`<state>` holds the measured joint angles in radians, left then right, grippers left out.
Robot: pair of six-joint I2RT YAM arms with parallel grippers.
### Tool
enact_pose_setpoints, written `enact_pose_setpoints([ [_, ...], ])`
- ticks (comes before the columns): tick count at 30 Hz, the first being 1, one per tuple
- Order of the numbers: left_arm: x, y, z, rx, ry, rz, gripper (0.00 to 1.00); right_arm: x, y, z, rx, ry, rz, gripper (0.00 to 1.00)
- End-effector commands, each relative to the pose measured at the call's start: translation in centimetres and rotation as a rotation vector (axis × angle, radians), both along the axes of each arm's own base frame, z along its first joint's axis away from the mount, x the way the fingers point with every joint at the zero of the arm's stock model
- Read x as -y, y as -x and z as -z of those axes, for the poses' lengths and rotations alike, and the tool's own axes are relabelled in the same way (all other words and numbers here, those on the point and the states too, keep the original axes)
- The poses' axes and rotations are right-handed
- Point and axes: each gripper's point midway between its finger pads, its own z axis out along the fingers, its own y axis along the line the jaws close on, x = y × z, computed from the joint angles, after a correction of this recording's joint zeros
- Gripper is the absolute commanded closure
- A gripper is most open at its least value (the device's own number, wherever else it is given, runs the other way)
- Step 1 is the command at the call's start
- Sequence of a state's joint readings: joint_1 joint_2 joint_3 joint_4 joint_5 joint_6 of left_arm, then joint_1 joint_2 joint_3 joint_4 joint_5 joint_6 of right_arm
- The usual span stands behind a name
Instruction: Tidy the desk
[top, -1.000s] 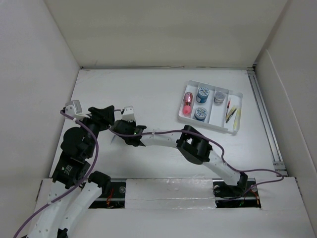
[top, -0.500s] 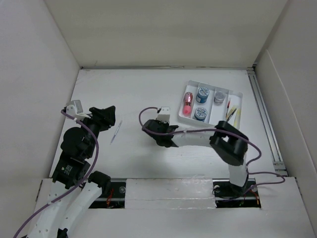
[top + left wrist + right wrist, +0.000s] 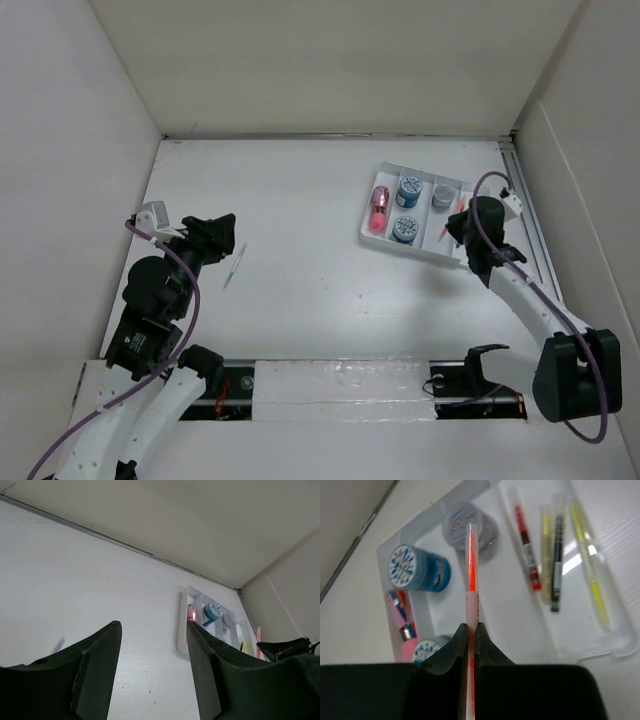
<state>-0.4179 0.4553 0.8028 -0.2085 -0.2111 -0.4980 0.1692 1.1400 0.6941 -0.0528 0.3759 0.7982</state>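
My right gripper holds the orange-red pen [image 3: 470, 565] and should next move toward the metal bar and lower it beside the other pens, since they lie in the tray's long end section.
The desk [image 3: 300, 200] is a white tabletop with walls on three sides. My right gripper [image 3: 458, 225] hangs over the white compartmented tray [image 3: 425, 245] at the right. It is shut on an orange-red pen [image 3: 470, 565], whose tip points over the tray's middle compartment; the pen shows faintly from above [image 3: 446, 231]. My left gripper [image 3: 222, 232] is open and empty at the desk's left side, its fingers [image 3: 97, 670] held high over the desk. A thin clear pen [image 3: 234, 266] lies on the desk just right of it, also seen in the left wrist view [image 3: 59, 644].
The tray holds a pink item [image 3: 402, 625], blue lidded jars [image 3: 417, 570], a clear greyish jar [image 3: 485, 525], and in its long end compartment a red pen [image 3: 526, 555] and yellow pens [image 3: 590, 575]. A metal rail [image 3: 530, 230] runs along the right wall.
My right arm swung from beside the left gripper across the desk to above the tray at the right. The left arm and the clear pen stayed put.
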Motion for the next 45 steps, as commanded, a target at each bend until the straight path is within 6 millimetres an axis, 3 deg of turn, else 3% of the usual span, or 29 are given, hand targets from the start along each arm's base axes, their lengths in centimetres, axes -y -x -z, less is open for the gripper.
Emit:
enact_pose_setpoints([
  [1, 0.3, 0.1, -2.3, 0.066, 0.013, 0.017, 0.50, 0.9, -0.8, 0.4, 0.017, -0.128, -0.123, 1.00],
  [2, 0.3, 0.0, -2.3, 0.065, 0.013, 0.017, 0.50, 3.3, -1.1, 0.5, 0.027, -0.144, -0.075, 1.00],
  [3, 0.3, 0.0, -2.1, 0.059, 0.010, 0.018, 0.50, 3.3, -1.6, 0.2, 0.046, -0.173, -0.112, 1.00],
  [4, 0.3, 0.0, -2.2, 0.064, 0.012, 0.020, 0.50, 2.9, -1.9, 1.4, 0.014, -0.224, -0.164, 1.00],
  [9, 0.4, -0.1, -2.1, 0.060, 0.007, 0.023, 0.50, 6.8, -3.6, 2.1, 0.013, -0.285, -0.129, 1.00],
  [16, 0.7, -0.3, -1.9, 0.053, 0.004, 0.032, 0.50, 8.6, -5.1, 3.9, -0.024, -0.343, -0.116, 0.96],
  [17, 0.7, -0.3, -1.9, 0.053, 0.004, 0.031, 0.50, 8.8, -5.0, 4.1, -0.027, -0.346, -0.097, 0.93],
  [21, 0.9, -0.4, -1.7, 0.046, -0.001, 0.038, 0.50, 9.9, -4.7, 4.4, -0.026, -0.324, -0.025, 0.52],
  [24, 0.9, -0.4, -1.8, 0.051, 0.001, 0.040, 0.50, 10.4, -4.5, 3.9, -0.025, -0.298, 0.003, 0.37],
  [26, 1.0, -0.5, -1.8, 0.048, 0.000, 0.040, 0.50, 10.3, -4.3, 2.8, -0.003, -0.253, 0.027, 0.37],
  [29, 1.0, -0.3, -2.0, 0.057, 0.002, 0.047, 0.50, 6.7, -4.3, -0.6, 0.055, -0.137, -0.013, 0.36],
  [30, 1.0, -0.3, -1.9, 0.055, 0.001, 0.046, 0.50, 2.3, -4.4, -1.6, 0.071, -0.098, -0.095, 0.39],
  [31, 0.9, -0.3, -2.1, 0.058, 0.002, 0.046, 0.50, 0.9, -4.2, -3.1, 0.111, -0.051, -0.088, 0.41],
  [32, 0.9, -0.4, -2.0, 0.055, 0.001, 0.041, 0.50, -1.7, -4.2, -3.9, 0.125, -0.032, -0.132, 0.47],
  [33, 0.9, -0.3, -2.0, 0.055, 0.001, 0.040, 0.50, -4.3, -4.1, -4.5, 0.143, -0.022, -0.177, 0.67],
  [34, 0.8, -0.3, -2.1, 0.055, 0.004, 0.035, 0.51, -10.1, -3.0, -4.8, 0.152, -0.014, -0.289, 0.74],
  [35, 0.5, 0.0, -2.1, 0.059, 0.006, 0.029, 0.51, -13.1, -2.7, -3.9, 0.131, -0.011, -0.343, 0.84],
  [36, 0.3, 0.1, -2.3, 0.064, 0.009, 0.021, 0.51, -16.3, -2.7, -4.9, 0.154, -0.016, -0.392, 0.98],
  [37, -0.1, 0.0, -2.4, 0.065, 0.017, -0.006, 0.52, -21.5, -0.9, -4.9, 0.154, -0.011, -0.497, 1.00],
  [38, -0.4, 0.1, -2.4, 0.062, 0.021, -0.017, 0.53, -24.2, -0.3, -4.7, 0.146, 0.000, -0.543, 1.00],
  [39, -0.5, 0.1, -2.5, 0.060, 0.022, -0.026, 0.54, -27.7, -0.8, -3.8, 0.112, 0.023, -0.579, 0.99],
  [40, -0.9, 0.3, -2.7, 0.063, 0.027, -0.044, 0.54, -31.8, 1.1, 0.0, 0.027, 0.095, -0.649, 0.93],
  [41, -1.2, 0.4, -2.8, 0.068, 0.032, -0.053, 0.54, -34.2, 1.9, -2.8, 0.086, 0.070, -0.680, 0.93],
  [42, -1.4, 0.5, -2.9, 0.074, 0.035, -0.061, 0.54, -36.0, 2.7, 1.6, -0.018, 0.160, -0.704, 0.81],
  [43, -1.9, 0.6, -3.1, 0.077, 0.038, -0.085, 0.54, -38.8, 2.1, -0.9, 0.034, 0.162, -0.692, 0.71],
  [44, -2.3, 0.8, -3.3, 0.083, 0.049, -0.100, 0.54, -41.6, 3.9, -0.4, 0.028, 0.194, -0.741, 0.60],
  [45, -2.6, 0.9, -3.5, 0.084, 0.055, -0.116, 0.55, -42.7, 4.4, 3.8, -0.054, 0.284, -0.762, 0.42],
])
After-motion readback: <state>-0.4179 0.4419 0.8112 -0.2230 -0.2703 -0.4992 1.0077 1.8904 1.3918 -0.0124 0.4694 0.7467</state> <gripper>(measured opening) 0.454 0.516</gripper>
